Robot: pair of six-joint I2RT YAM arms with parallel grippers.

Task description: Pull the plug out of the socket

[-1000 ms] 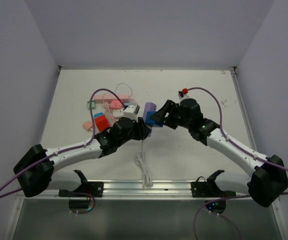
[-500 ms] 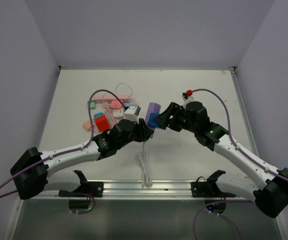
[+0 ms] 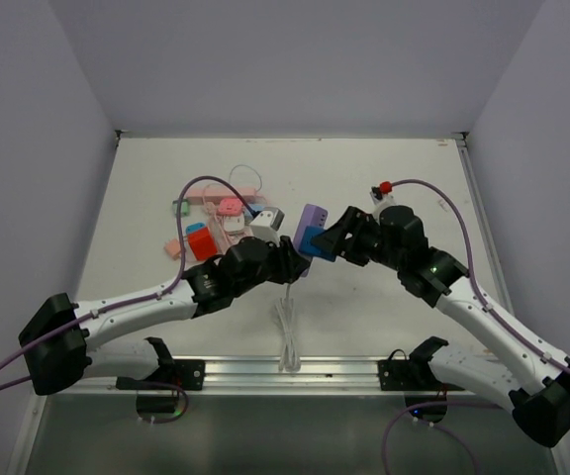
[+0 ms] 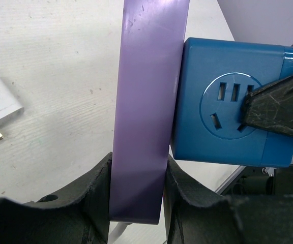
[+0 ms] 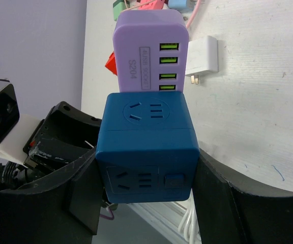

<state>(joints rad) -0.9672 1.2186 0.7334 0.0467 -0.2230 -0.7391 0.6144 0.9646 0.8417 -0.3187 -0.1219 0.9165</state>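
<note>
My right gripper should pull the cube [image 5: 146,147] off the purple power strip, then lower it outward and release it on the clear tabletop spot beside the adapters.
A blue cube adapter is still plugged into a purple USB power strip, held above the table centre. My left gripper [image 3: 291,259] is shut on the purple power strip, with its jaws on the power strip's two flat faces [image 4: 136,195]. My right gripper [image 3: 332,237] is shut on the blue cube [image 5: 146,147], one finger on each side [image 5: 146,190]. In the right wrist view the purple power strip sits flush against the cube's far face. In the left wrist view a right fingertip [image 4: 279,112] lies over the cube [image 4: 223,132].
A pile of coloured adapters and cables [image 3: 221,213] lies at the left back of the table. A white charger [image 3: 267,220] lies near it and also shows in the right wrist view [image 5: 203,53]. A coiled white cable [image 3: 285,332] lies by the front rail.
Both grippers have carried the joined power strip and cube a little to the right and nearer the front. The right arm has folded back. The power strip and cube remain together.
</note>
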